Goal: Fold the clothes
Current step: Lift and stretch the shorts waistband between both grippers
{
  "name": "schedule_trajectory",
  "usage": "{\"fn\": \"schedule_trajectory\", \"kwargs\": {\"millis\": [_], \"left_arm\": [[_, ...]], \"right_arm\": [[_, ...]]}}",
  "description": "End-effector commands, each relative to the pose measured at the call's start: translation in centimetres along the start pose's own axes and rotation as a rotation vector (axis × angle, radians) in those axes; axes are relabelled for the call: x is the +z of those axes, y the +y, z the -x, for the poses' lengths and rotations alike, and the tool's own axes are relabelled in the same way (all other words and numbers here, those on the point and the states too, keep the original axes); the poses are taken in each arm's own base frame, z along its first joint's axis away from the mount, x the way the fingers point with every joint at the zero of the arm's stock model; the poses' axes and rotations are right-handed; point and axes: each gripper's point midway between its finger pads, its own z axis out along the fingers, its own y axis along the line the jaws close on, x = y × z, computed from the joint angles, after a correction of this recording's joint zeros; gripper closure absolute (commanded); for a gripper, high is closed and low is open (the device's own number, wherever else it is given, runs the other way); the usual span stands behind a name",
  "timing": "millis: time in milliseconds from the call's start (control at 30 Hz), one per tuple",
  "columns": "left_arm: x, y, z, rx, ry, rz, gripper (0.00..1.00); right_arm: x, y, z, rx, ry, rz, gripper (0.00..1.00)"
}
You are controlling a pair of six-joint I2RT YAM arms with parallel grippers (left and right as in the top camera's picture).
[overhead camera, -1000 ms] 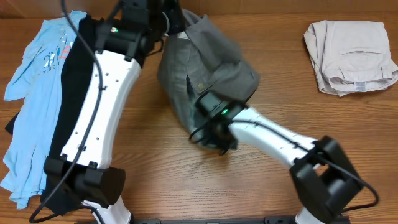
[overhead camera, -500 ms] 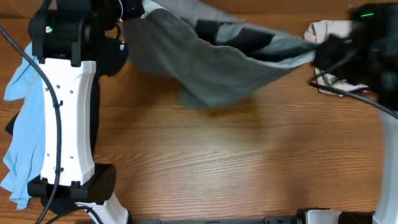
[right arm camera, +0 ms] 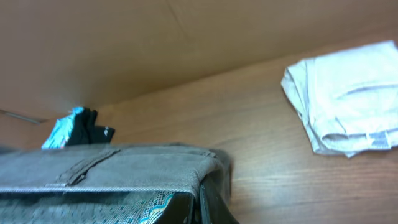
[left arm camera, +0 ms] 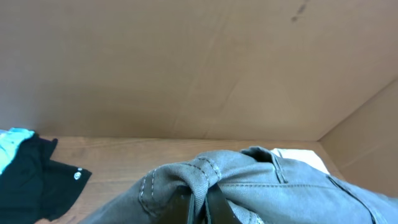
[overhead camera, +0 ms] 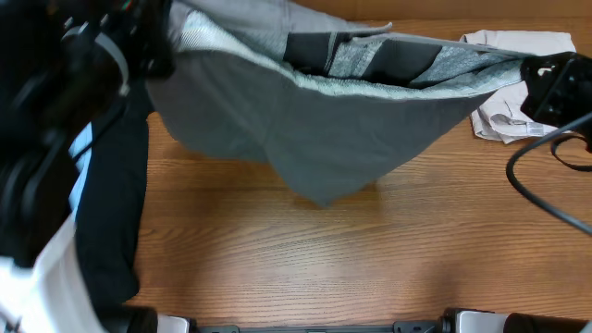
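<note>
The shorts still hang above the table, so my left gripper will next lower onto the bare wood [left arm camera: 134, 163] beside the black T-shirt and release the waistband corner.
The grey-olive shorts [overhead camera: 324, 129] hang stretched above the table between both grippers. The waist is pulled open towards the camera, showing pale speckled lining [overhead camera: 370, 79] and dark pocket bags. My left gripper [left arm camera: 199, 205] is shut on a bunched end of the waistband [left arm camera: 199, 171] at the upper left. My right gripper [right arm camera: 198, 208] is shut on the other waistband end [right arm camera: 155, 165], seen at the right in the overhead view [overhead camera: 529, 79]. A black T-shirt [overhead camera: 116, 213] lies at the left, with a light-blue shirt [overhead camera: 81, 148] partly on top of it.
A folded beige garment [overhead camera: 509, 120] lies at the back right, just under my right gripper, and shows in the right wrist view [right arm camera: 348, 99]. My left arm [overhead camera: 55, 111] rises close to the overhead camera and hides much of the left side. A cardboard wall [left arm camera: 186, 62] stands behind the table.
The shorts went from a heap on the table to a raised, spread sheet. Both grippers moved apart and up with the waistband, left to the upper left, right to the far right.
</note>
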Motion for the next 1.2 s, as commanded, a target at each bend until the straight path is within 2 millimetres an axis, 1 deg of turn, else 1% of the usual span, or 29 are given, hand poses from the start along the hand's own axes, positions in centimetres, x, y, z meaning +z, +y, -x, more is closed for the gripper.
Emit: {"fn": "schedule_trajectory", "kwargs": {"millis": [0, 133, 233, 333, 433, 533, 600, 700, 733, 767, 833, 867, 900, 967, 1000, 1033, 1100, 1167], "left_arm": [[-3.7, 3.4, 1.9, 0.012, -0.108, 0.186, 0.96], [-3.5, 4.2, -0.2, 0.026, -0.021, 0.216, 0.96], [-3.9, 4.2, -0.9, 0.027, 0.005, 0.218, 0.96], [-4.8, 4.2, -1.9, 0.022, 0.035, 0.225, 0.96], [-5.6, 4.3, -3.5, 0.014, 0.093, 0.23, 0.96], [-6.4, 4.5, -5.1, 0.004, 0.155, 0.241, 0.96], [-7.1, 4.5, -5.9, 0.001, 0.178, 0.247, 0.96], [-8.3, 4.0, -5.9, 0.003, 0.16, 0.227, 0.96], [-8.7, 3.8, -5.8, 0.005, 0.151, 0.221, 0.96], [-9.4, 3.6, -5.7, 0.006, 0.136, 0.216, 0.96], [-10.4, 3.3, -5.6, 0.01, 0.114, 0.211, 0.96], [-10.9, 3.2, -5.6, 0.011, 0.103, 0.207, 0.96], [-11.0, 3.0, -5.7, 0.01, 0.105, 0.199, 0.96], [-10.5, 3.1, -6.1, -0.005, 0.127, 0.199, 0.96], [-10.0, 3.4, -6.5, -0.01, 0.151, 0.206, 0.96], [-9.5, 3.6, -6.9, -0.018, 0.171, 0.213, 0.96], [-7.1, 4.8, -8.7, -0.04, 0.271, 0.245, 0.96], [-5.2, 6.0, -10.3, -0.052, 0.357, 0.281, 0.96]], "right_arm": [[-2.4, -2.7, 1.4, 0.01, -0.1, -0.145, 0.96], [-2.5, -3.1, 0.4, 0.019, -0.065, -0.165, 0.96], [-3.4, -3.0, 0.0, 0.018, -0.072, -0.166, 0.96], [-5.4, -2.4, -0.2, 0.014, -0.117, -0.154, 0.96], [-7.7, -1.9, -0.6, 0.007, -0.169, -0.141, 0.96], [-10.6, -1.2, -1.4, -0.002, -0.235, -0.124, 0.96], [-12.1, -0.8, -1.8, -0.01, -0.271, -0.115, 0.96], [-14.2, -0.4, -2.5, -0.02, -0.318, -0.103, 0.96], [-14.5, -0.3, -2.6, -0.021, -0.326, -0.101, 0.96], [-15.2, -0.1, -2.9, -0.024, -0.342, -0.097, 0.96], [-15.6, -0.1, -3.1, -0.027, -0.352, -0.094, 0.96], [-15.4, -0.1, -3.1, -0.025, -0.346, -0.096, 0.96], [-15.0, -0.3, -3.2, -0.022, -0.332, -0.099, 0.96], [-13.3, -0.8, -3.5, -0.011, -0.273, -0.113, 0.96], [-12.0, -1.2, -3.7, -0.004, -0.231, -0.12, 0.96], [-11.5, -1.3, -3.8, -0.001, -0.212, -0.122, 0.96], [-7.9, -2.1, -4.3, 0.01, -0.096, -0.131, 0.96], [-5.1, -2.9, -4.5, 0.018, -0.011, -0.145, 0.96]]}}
